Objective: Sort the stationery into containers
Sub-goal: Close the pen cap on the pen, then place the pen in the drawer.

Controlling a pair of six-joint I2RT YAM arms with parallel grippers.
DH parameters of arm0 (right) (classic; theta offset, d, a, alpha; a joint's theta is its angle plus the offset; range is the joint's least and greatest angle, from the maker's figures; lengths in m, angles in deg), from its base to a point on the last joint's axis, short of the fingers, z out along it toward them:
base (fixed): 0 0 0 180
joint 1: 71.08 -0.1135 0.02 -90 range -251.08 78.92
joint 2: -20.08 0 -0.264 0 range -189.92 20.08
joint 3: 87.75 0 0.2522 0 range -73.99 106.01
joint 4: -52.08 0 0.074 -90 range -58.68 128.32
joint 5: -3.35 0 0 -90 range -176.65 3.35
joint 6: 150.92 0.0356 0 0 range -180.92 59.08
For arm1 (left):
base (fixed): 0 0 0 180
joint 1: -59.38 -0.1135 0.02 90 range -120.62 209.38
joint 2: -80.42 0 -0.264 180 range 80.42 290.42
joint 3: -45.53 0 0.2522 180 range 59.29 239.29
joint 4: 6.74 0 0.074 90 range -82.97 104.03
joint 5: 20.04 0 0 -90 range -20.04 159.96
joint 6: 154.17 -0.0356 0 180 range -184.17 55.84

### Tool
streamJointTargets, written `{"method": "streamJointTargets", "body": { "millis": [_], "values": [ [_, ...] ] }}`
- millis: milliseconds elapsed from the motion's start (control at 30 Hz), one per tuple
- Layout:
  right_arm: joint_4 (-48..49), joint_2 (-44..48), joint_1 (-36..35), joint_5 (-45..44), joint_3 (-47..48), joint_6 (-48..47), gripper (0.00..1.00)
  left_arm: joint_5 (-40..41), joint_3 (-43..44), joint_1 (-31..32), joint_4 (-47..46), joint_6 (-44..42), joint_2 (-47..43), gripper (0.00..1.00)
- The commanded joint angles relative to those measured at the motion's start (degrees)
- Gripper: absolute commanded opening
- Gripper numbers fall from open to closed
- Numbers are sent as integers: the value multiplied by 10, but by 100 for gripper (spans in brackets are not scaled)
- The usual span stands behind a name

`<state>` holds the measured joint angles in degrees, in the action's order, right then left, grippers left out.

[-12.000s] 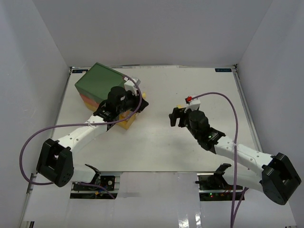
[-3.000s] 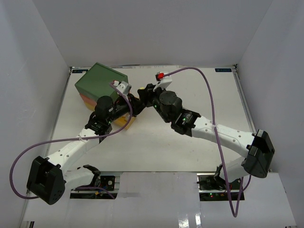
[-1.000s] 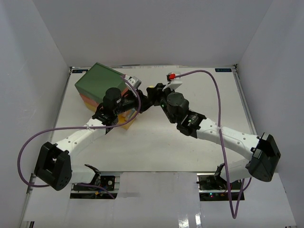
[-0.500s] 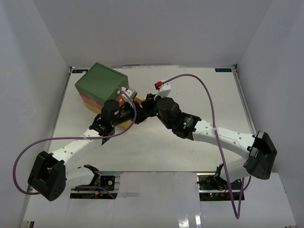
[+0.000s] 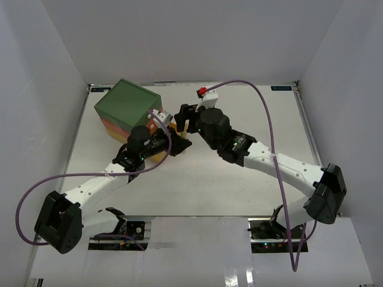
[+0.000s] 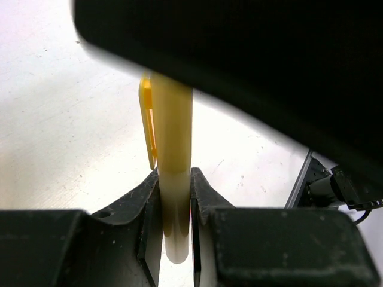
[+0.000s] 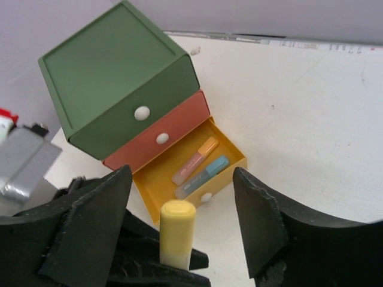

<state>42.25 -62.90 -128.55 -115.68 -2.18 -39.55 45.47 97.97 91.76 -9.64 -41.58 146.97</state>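
Note:
My left gripper should next swing over the open drawer holding other markers, lower and release, as the drawer is below it and to its left in the top view.
The containers are one small chest: green top drawer, orange-red middle drawer, and the yellow bottom drawer pulled open. In the open drawer lie an orange-capped marker and a blue-capped marker. My left gripper is shut on the lower end of a yellow marker, which stands upright in front of the chest. My right gripper hangs open just above the marker's cap, its fingers wide on both sides, touching nothing. From above, both grippers meet beside the chest.
The chest stands at the back left of the white table, near the left wall. A purple cable loops over the right arm. A dark blurred mass fills the top of the left wrist view, close over the marker.
My right gripper has opened off the yellow marker and drawn back a little. The left gripper stays shut on the marker in about the same place.

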Motion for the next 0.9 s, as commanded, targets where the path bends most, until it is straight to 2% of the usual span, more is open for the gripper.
{"method": "streamJointTargets", "body": {
  "millis": [0,167,233,367,500,567,633,867],
  "values": [
    [24,3,24,0,46,-23,78,-5,3,4,5,4,-6,0],
    [23,31,67,-8,37,-33,91,38,23,4,68,-3,-7,0],
    [24,46,98,-1,11,-38,98,68,38,4,129,-23,-9,0],
    [23,114,171,13,-65,-39,90,156,116,-1,260,-89,11,2],
    [24,178,213,19,-162,-54,90,259,184,-16,358,-168,54,9],
    [23,210,223,20,-192,-58,90,288,216,-20,373,-206,89,11],
    [23,236,228,22,-232,-61,90,319,234,-22,382,-242,125,19],
    [24,298,236,37,-311,-71,90,364,290,-28,390,-278,232,30]
  ]
}}
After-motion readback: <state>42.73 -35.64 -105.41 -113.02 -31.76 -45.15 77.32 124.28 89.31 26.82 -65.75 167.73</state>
